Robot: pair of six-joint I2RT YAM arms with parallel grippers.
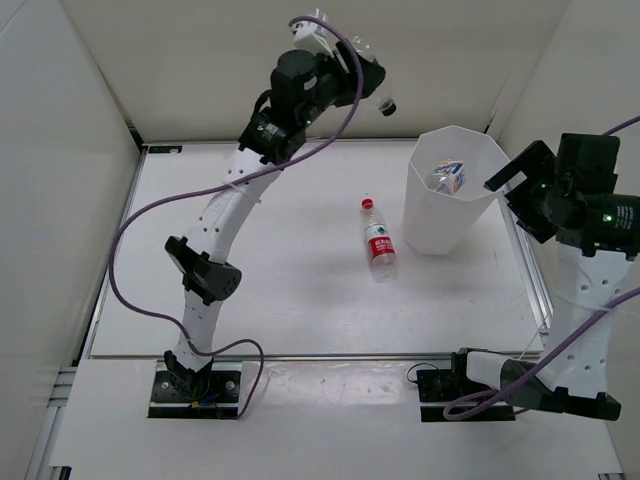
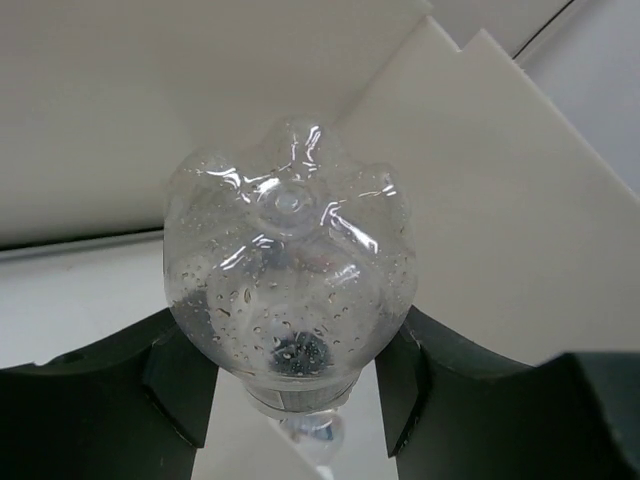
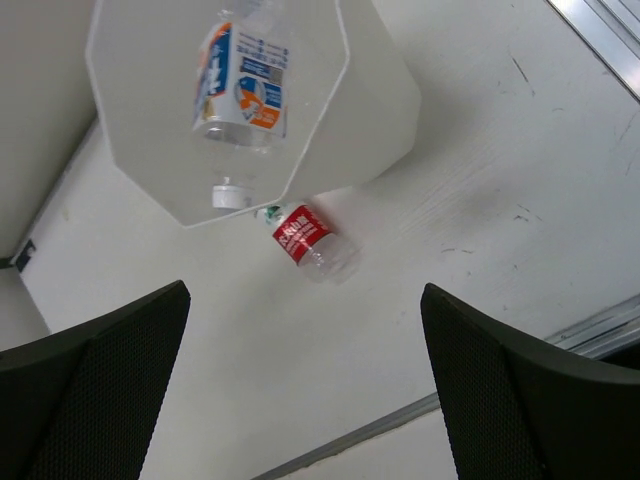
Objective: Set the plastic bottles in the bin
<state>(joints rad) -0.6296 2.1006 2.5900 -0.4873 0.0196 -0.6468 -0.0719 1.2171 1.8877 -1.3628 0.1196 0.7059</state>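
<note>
My left gripper is going to swing the clear bottle to the right in the top view next, so that it comes over the bin's opening (image 1: 460, 164).
My left gripper (image 1: 368, 82) is raised high at the back, left of the bin, and is shut on a clear bottle with a black cap (image 1: 386, 103). In the left wrist view the bottle's ribbed base (image 2: 290, 270) faces the camera between the left gripper's (image 2: 295, 390) dark fingers. The white faceted bin (image 1: 440, 225) stands at the right; a bottle with a bluish-white label (image 1: 447, 176) lies inside it and also shows in the right wrist view (image 3: 240, 85). A red-capped, red-labelled bottle (image 1: 378, 240) lies on the table just left of the bin. My right gripper (image 1: 515, 185) is open and empty above the bin's right side.
White walls enclose the table on the left, back and right. A metal rail (image 1: 535, 290) runs along the table's right edge. In the right wrist view the bin's wall (image 3: 375, 110) and the red-labelled bottle (image 3: 305, 240) lie beyond the open right gripper (image 3: 305, 390).
</note>
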